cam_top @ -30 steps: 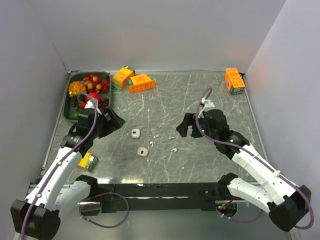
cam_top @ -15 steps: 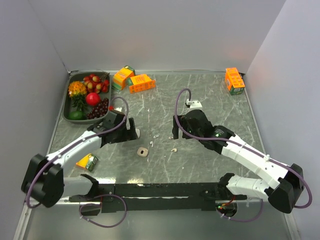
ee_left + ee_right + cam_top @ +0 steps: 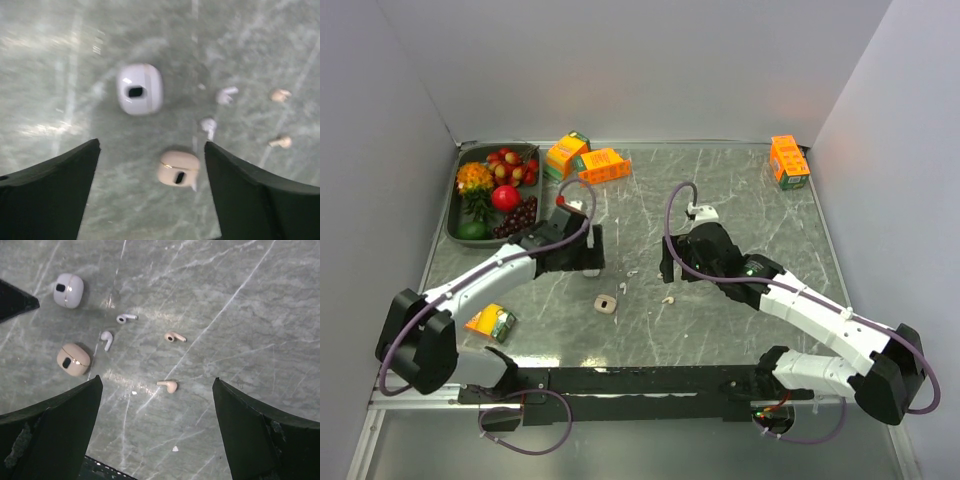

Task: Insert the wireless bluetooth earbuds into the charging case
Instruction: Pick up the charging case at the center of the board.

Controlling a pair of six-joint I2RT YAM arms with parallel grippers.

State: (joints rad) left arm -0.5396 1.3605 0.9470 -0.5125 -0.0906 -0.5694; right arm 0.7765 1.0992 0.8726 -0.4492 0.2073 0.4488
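The beige case point(image 3: 605, 303) point(image 3: 179, 168) lies free on the marble, so my left gripper needs to lower back over it next and then close on it.
Two small cases lie on the marble table: a white one point(image 3: 139, 89) point(image 3: 68, 290) and a beige one point(image 3: 606, 303) point(image 3: 178, 168) point(image 3: 73, 359). Two white earbuds point(image 3: 126, 318) point(image 3: 106, 339) and two beige earbuds point(image 3: 175, 337) point(image 3: 168, 385) lie loose to their right. My left gripper point(image 3: 586, 252) point(image 3: 151, 145) hangs open above the cases, the beige case showing between its fingers and the white case just beyond. My right gripper point(image 3: 670, 265) point(image 3: 156, 380) is open above the earbuds, the nearer beige one between its fingers. Neither holds anything.
A dark tray point(image 3: 451, 226) of fruit stands at the back left. Orange boxes point(image 3: 603, 166) point(image 3: 566, 153) lie behind the centre and another point(image 3: 788, 160) at the back right. A small yellow packet point(image 3: 496, 322) lies near the front left.
My left gripper has swung right to hang over the cases. My right gripper has moved left and a little nearer, over the earbuds. The cases and earbuds have not moved.
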